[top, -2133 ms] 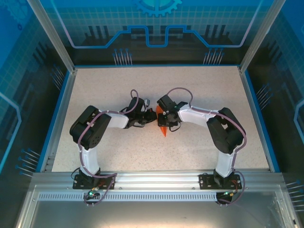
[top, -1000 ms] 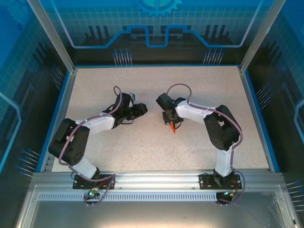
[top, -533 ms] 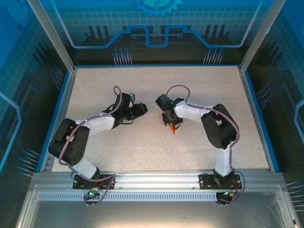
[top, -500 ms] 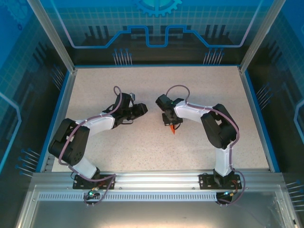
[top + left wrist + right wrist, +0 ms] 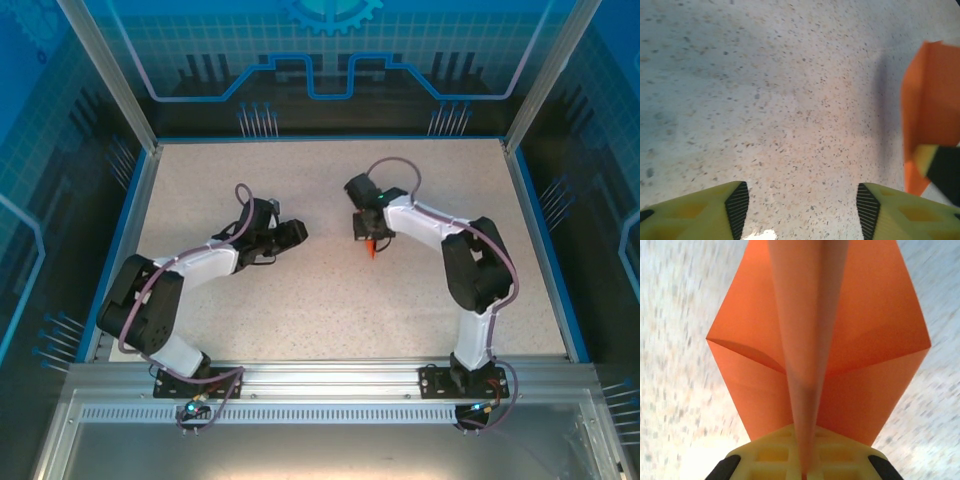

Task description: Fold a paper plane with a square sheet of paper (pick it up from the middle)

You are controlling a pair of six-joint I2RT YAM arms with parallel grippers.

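My right gripper carries the orange paper plane [image 5: 870,340] outward next, lowers to the open tabletop and releases the plane's crease, as the plane hangs above the bare table.
The square sheet of paper is folded into a bright orange paper plane [image 5: 870,340], a kite shape with a raised centre crease. My right gripper [image 5: 804,473] is shut on that crease, its yellow fingers pressed together. From above, the orange tip [image 5: 372,249] pokes out below the right gripper [image 5: 367,232], right of the table's middle. In the left wrist view the orange paper plane [image 5: 932,95] hangs at the right edge, above the table. My left gripper [image 5: 802,210] is open over bare table with nothing between its fingers [image 5: 736,205]. From above, the left gripper [image 5: 296,232] sits a short way left of the plane.
The speckled beige table [image 5: 320,300] is bounded by a blue rim [image 5: 128,240] and metal posts. Both arm bases are bolted to the near rail [image 5: 330,380]. Open tabletop lies in front of and behind the grippers.
The right arm has carried the plane back and a little to the right. The left gripper's jaws have widened, and that arm has risen and moved left.
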